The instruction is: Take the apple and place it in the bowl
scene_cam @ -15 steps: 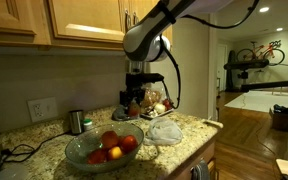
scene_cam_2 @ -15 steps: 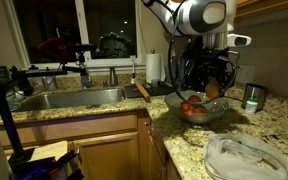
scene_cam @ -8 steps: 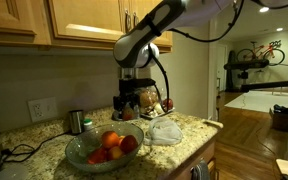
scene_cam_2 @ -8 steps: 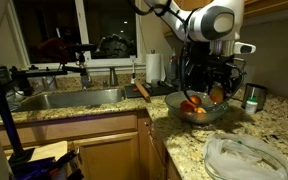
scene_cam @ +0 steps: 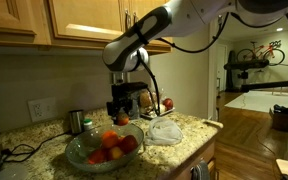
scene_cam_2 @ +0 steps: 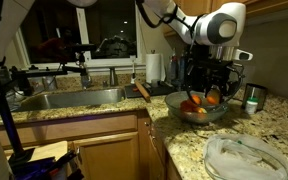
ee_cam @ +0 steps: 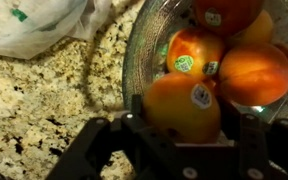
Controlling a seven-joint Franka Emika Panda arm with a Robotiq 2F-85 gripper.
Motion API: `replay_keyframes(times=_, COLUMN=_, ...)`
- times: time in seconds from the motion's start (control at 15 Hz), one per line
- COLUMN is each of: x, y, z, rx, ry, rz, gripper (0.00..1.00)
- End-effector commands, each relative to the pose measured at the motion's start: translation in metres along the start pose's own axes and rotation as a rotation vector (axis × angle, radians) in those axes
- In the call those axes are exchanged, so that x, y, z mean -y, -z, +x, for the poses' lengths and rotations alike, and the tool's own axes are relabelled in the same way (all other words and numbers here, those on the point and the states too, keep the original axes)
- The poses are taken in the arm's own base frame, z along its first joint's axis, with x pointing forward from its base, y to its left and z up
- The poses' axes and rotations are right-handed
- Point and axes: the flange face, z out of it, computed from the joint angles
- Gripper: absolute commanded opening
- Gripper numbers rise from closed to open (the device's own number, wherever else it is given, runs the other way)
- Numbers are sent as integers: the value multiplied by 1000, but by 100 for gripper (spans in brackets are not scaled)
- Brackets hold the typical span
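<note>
The yellow-orange apple in my gripper is still hanging above the other fruits, so next I need to lower it into the glass bowl beside them and let it go.
My gripper (ee_cam: 189, 130) is shut on a yellow-orange apple (ee_cam: 181, 105) with a white sticker and holds it just over the near rim of the clear glass bowl (ee_cam: 134, 55). Several other red and orange fruits (ee_cam: 246, 72) lie in the bowl. In both exterior views the gripper (scene_cam: 121, 110) (scene_cam_2: 210, 95) hangs directly above the bowl (scene_cam: 82, 153) (scene_cam_2: 206, 114). The held apple is plainly visible between the fingers there.
A white plastic bag (scene_cam: 166, 130) (ee_cam: 39, 25) lies on the granite counter beside the bowl. A red fruit (scene_cam: 167, 104) sits behind it. A metal cup (scene_cam: 76, 121) (scene_cam_2: 252, 96) stands near the wall. A sink (scene_cam_2: 69, 98) and paper towel roll (scene_cam_2: 154, 68) are further along.
The arm has carried the apple slightly sideways and down toward the bowl. The gripper has stayed shut on it.
</note>
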Motion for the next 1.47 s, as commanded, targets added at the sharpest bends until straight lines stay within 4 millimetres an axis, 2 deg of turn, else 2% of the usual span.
replay_keyframes(times=0.0, x=9, y=-8, z=9, rx=54, ry=28, rz=6, gripper=47)
replay_keyframes(times=0.07, x=11, y=-11, z=10, rx=65, ry=32, rz=6, gripper=47)
replay_keyframes(times=0.13, x=13, y=-14, z=11, rx=74, ry=34, rz=5, gripper=55)
replay_keyframes(times=0.2, x=13, y=-16, z=12, rx=80, ry=36, rz=3, gripper=93)
replay_keyframes(times=0.47, x=12, y=-15, z=15, rx=85, ry=37, rz=4, gripper=100)
replay_keyframes(times=0.87, x=6, y=-5, z=15, rx=74, ry=33, rz=4, gripper=100)
replay_keyframes(times=0.93, x=11, y=-11, z=17, rx=59, ry=25, rz=9, gripper=100)
replay_keyframes(times=1.4, x=10, y=-11, z=17, rx=58, ry=24, rz=9, gripper=100)
